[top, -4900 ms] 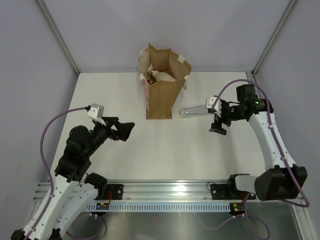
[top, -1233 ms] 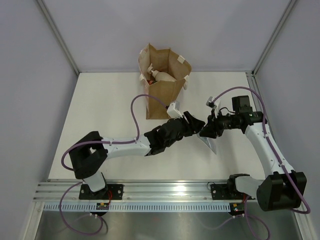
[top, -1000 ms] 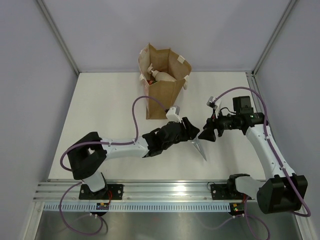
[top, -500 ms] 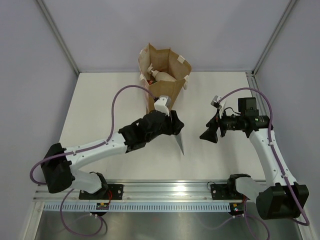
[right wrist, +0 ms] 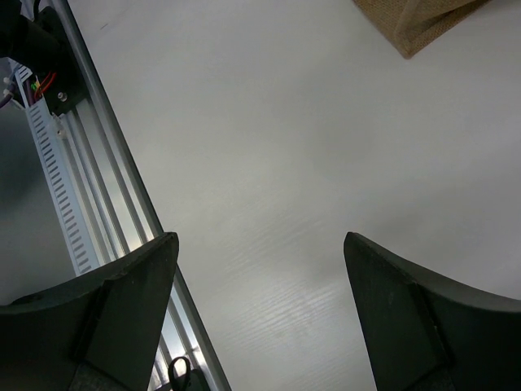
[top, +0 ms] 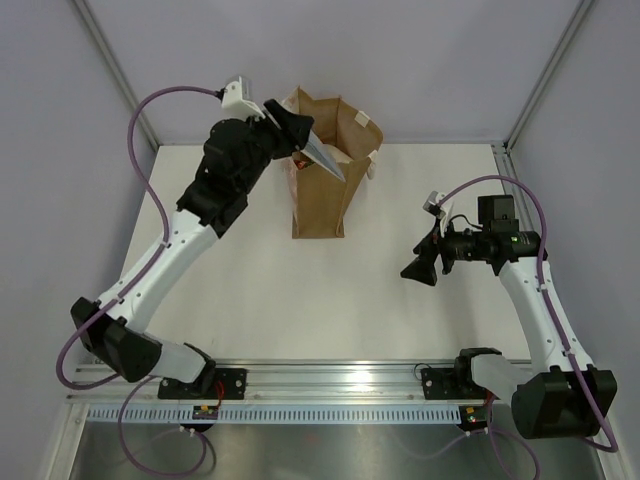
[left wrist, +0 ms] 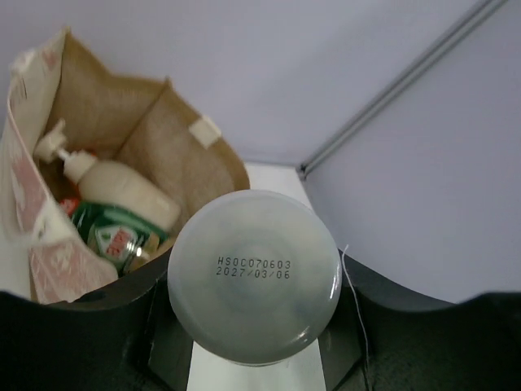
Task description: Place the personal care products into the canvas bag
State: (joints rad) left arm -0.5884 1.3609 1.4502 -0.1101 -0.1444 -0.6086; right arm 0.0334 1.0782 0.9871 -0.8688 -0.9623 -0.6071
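My left gripper moves outward next, then down into the bag's opening to release the silver tube, since the tube's loose end hangs across the bag's near rim.
The silver tube is gripped at its cap end by my left gripper, which is shut on it and raised over the left rim of the canvas bag. The tube slants down toward the bag's mouth. In the left wrist view the tube's round grey end fills the space between the dark fingers. Beyond it the bag holds a beige pump bottle and a dark green bottle. My right gripper hangs open and empty over the table, right of the bag; the right wrist view shows it above bare table.
The white table is walled on three sides. A metal rail with the arm bases runs along the near edge, and it also shows as the rail in the right wrist view. A corner of the bag shows there too.
My left arm has swung the silver tube from the table's middle up and back to the bag's mouth. My right gripper opened off the tube and drew back to the right.
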